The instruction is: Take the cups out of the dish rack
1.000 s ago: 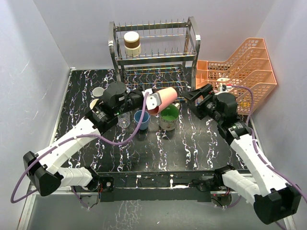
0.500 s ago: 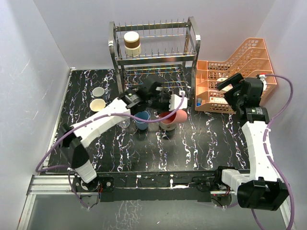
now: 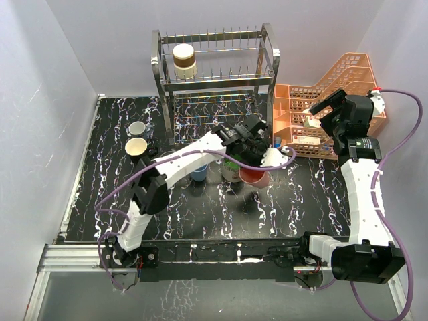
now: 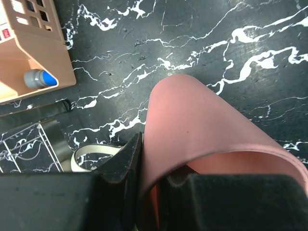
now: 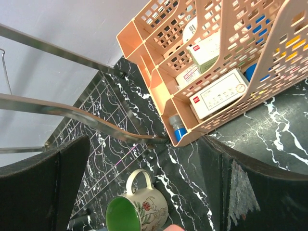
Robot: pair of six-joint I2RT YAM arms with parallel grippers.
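Observation:
The robot's left gripper will move down to put the salmon-pink tumbler on the bare tabletop [image 3: 258, 189] beside the mug and let go of the tumbler's rim, because that spot is below the gripper.
My left gripper [image 3: 259, 159] is shut on the rim of the salmon-pink tumbler [image 3: 255, 176], one finger inside and one outside. The tumbler [image 4: 202, 130] hangs mouth-up at or just above the table, right of the cream mug with the green inside [image 3: 232, 171]. My right gripper [image 3: 326, 107] is open and empty, raised beside the orange trays. The blue cup [image 3: 198, 172] stands left of the mug. A brown-and-cream cup [image 3: 184, 59] sits on the dish rack's [image 3: 214, 83] top tier. The right wrist view shows the mug [image 5: 139, 209] below my open right gripper [image 5: 144, 144].
Orange mesh trays [image 3: 334, 100] with boxes and a blue-capped bottle [image 5: 178, 129] stand at the back right. A cream cup [image 3: 136, 146] and a small grey cup [image 3: 137, 128] sit at the left of the table. The rack's steel bars [image 5: 86, 118] cross the right wrist view.
My left arm has carried the tumbler from in front of the rack rightward and down, past the green mug. My right arm has lifted away to the orange trays.

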